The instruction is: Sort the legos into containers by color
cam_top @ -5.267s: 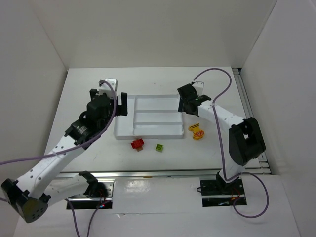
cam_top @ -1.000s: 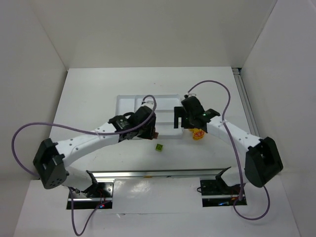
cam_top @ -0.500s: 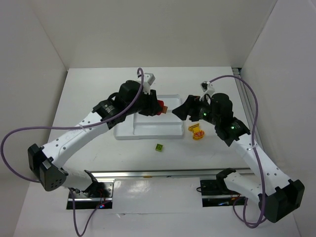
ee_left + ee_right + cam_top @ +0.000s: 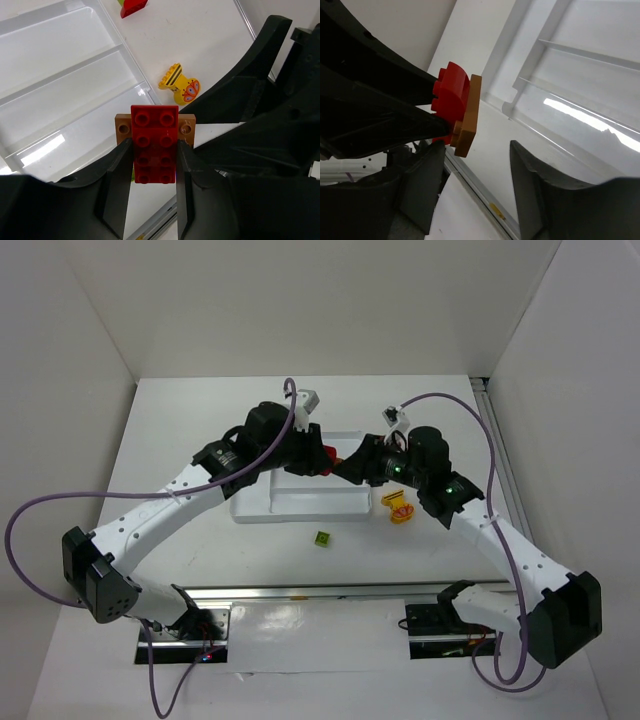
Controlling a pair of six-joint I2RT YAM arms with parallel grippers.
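Note:
The left gripper needs to move sideways and down to release the red lego, because the tray's end section (image 4: 252, 497) is below it and to its left in the top view.
My left gripper (image 4: 322, 457) is shut on a red lego (image 4: 155, 145) that has an orange-brown plate (image 4: 189, 127) stuck under it, held in the air over the white tray (image 4: 300, 502). My right gripper (image 4: 350, 468) faces it from the right with its jaws open. The plate's end (image 4: 469, 117) sits between the right fingertips, close to the left one and apart from the right one. A yellow lego (image 4: 398, 508) lies on the table just right of the tray, and a lime green lego (image 4: 322, 538) lies in front of the tray.
The tray's compartments (image 4: 60, 100) look bare where they show. Another red piece (image 4: 132, 6) lies on the table at the top edge of the left wrist view. Both grippers meet above the tray's right half. White walls enclose the table.
The left gripper lifted the red and brown stack off the table to above the tray. In the last half second the right gripper moved left up to the stack and its jaws narrowed.

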